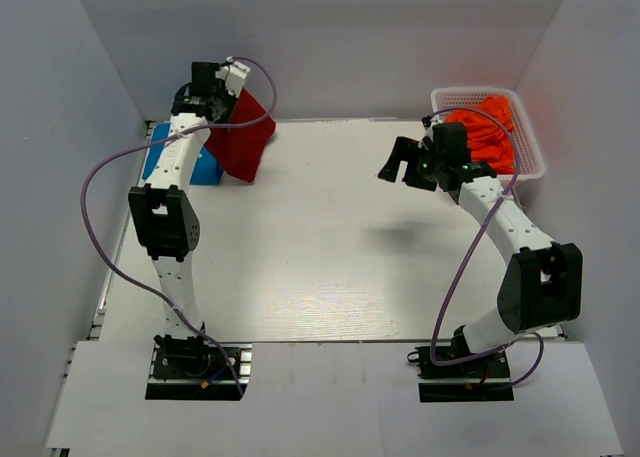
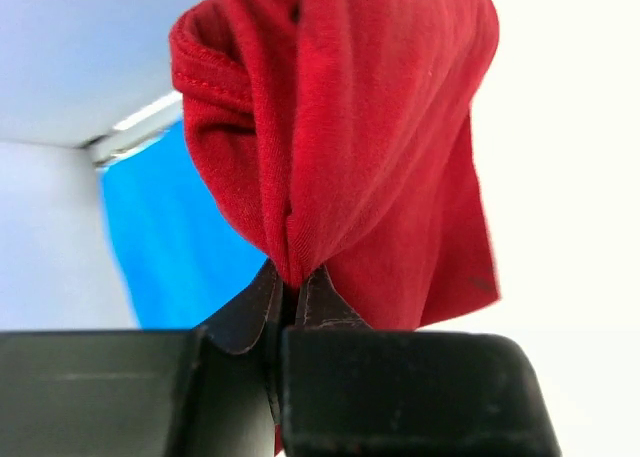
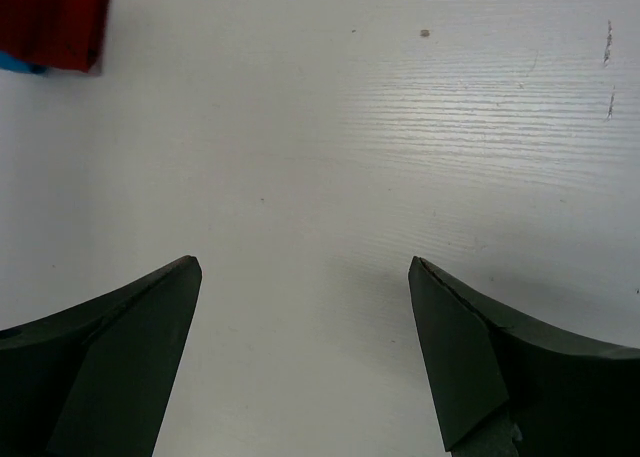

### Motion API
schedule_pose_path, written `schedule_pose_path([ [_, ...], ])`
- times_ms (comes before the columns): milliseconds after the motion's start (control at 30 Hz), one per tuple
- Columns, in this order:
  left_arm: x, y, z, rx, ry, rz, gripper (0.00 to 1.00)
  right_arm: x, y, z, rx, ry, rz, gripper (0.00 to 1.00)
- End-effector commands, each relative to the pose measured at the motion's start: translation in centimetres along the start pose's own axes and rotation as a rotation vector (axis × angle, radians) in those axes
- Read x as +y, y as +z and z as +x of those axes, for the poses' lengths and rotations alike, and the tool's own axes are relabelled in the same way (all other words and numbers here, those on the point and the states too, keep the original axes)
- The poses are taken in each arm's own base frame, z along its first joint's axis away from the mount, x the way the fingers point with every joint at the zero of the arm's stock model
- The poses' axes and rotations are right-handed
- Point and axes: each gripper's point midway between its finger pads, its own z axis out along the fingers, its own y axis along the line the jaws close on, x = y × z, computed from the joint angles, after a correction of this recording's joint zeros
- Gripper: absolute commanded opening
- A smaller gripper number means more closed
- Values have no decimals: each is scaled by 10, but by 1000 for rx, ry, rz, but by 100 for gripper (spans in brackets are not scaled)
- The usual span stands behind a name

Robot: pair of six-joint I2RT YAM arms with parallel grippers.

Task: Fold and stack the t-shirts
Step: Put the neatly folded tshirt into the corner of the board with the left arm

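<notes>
I will move my left gripper to the left in the top view next and turn it over the blue t-shirt, because the red t-shirt hangs crooked past the edge of the blue t-shirt [image 2: 182, 235].
My left gripper [image 1: 236, 105] is shut on the dark red t-shirt [image 1: 243, 137], which hangs bunched from its jaws at the back left, above the table. In the left wrist view the red t-shirt [image 2: 370, 147] is pinched between the closed fingertips [image 2: 300, 282]. A folded bright blue t-shirt [image 1: 205, 167] lies on the table under the left arm; it also shows in the left wrist view [image 2: 165, 237]. Orange t-shirts [image 1: 490, 132] fill a basket at the back right. My right gripper [image 1: 398, 163] is open and empty, held above the table left of the basket.
The white basket [image 1: 530, 157] stands at the back right corner. White walls close in the table on the left, back and right. In the right wrist view the bare table surface [image 3: 320, 177] lies below the open fingers, with the red t-shirt's corner [image 3: 55, 22] at the top left.
</notes>
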Motion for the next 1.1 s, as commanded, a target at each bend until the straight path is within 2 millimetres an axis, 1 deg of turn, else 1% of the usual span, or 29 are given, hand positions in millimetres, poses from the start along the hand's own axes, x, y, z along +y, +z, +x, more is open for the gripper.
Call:
schedule_pose_path([
  [0,53,-67,-59,-193,7,-102,0,7,-1,-15,-34,2,-21,90],
  [33,60,-69,-60,-199,2,-113,0,9,-1,-16,-35,10,-23,90],
  [67,73,-70,-57,-198,-10,-145,0,8,2,-15,-28,17,-22,90],
  [100,79,-75,-57,-203,-15,-157,0,8,1,-16,-33,21,-19,90],
  [133,82,-72,-53,-199,-28,-154,0,9,1,-18,-36,24,-19,90],
  [200,93,-67,-38,-174,-43,-169,0,8,1,-19,-35,29,-10,90],
  [233,97,-60,-34,-176,-57,-177,0,10,0,-21,-43,28,-13,90],
  [267,104,-52,-23,-157,-77,-186,0,9,0,-21,-43,36,-3,90],
  [333,115,-45,-8,-124,-100,-214,0,9,-1,-23,-53,34,1,90],
  [367,122,-42,-8,-134,-105,-230,0,7,-2,-27,-64,35,12,90],
  [400,132,-34,4,-116,-118,-242,0,6,-2,-28,-67,36,18,90],
  [467,141,-27,19,-86,-144,-259,0,7,0,-33,-73,35,21,90],
  [500,149,-28,25,-88,-163,-259,0,7,0,-35,-76,42,26,90],
  [567,157,-20,37,-71,-175,-269,0,5,6,-37,-69,44,30,90],
  [600,157,-20,37,-72,-184,-269,0,7,7,-39,-73,48,27,90],
  [633,168,-19,49,-55,-199,-284,0,8,8,-41,-74,54,25,90],
  [667,170,-16,48,-61,-198,-288,0,8,12,-38,-59,56,18,90],
  [700,176,-17,52,-58,-219,-298,0,9,13,-41,-64,58,17,90],
  [733,181,-14,58,-52,-234,-304,14,8,18,-38,-48,67,18,90],
  [767,180,-14,58,-54,-250,-303,42,8,19,-38,-44,66,16,90],
  [800,183,-9,60,-57,-250,-324,79,8,19,-40,-45,62,16,90],
  [833,186,-5,63,-51,-263,-342,100,7,22,-38,-33,66,21,90],
  [867,190,-2,69,-33,-278,-378,100,5,22,-37,-26,72,26,90],
  [900,195,0,68,-42,-279,-398,100,6,23,-36,-21,67,25,90],
  [933,198,-2,66,-49,-305,-414,100,7,22,-36,-23,68,25,90],
  [967,200,1,70,-38,-308,-436,100,7,22,-36,-23,67,22,90],
  [1000,206,-2,64,-62,-325,-461,100,5,21,-34,-21,71,28,90],
  [1033,209,-4,64,-67,-337,-479,100,4,21,-34,-21,72,31,90],
  [1067,215,-11,62,-73,-356,-518,100,5,19,-34,-22,70,29,90],
])
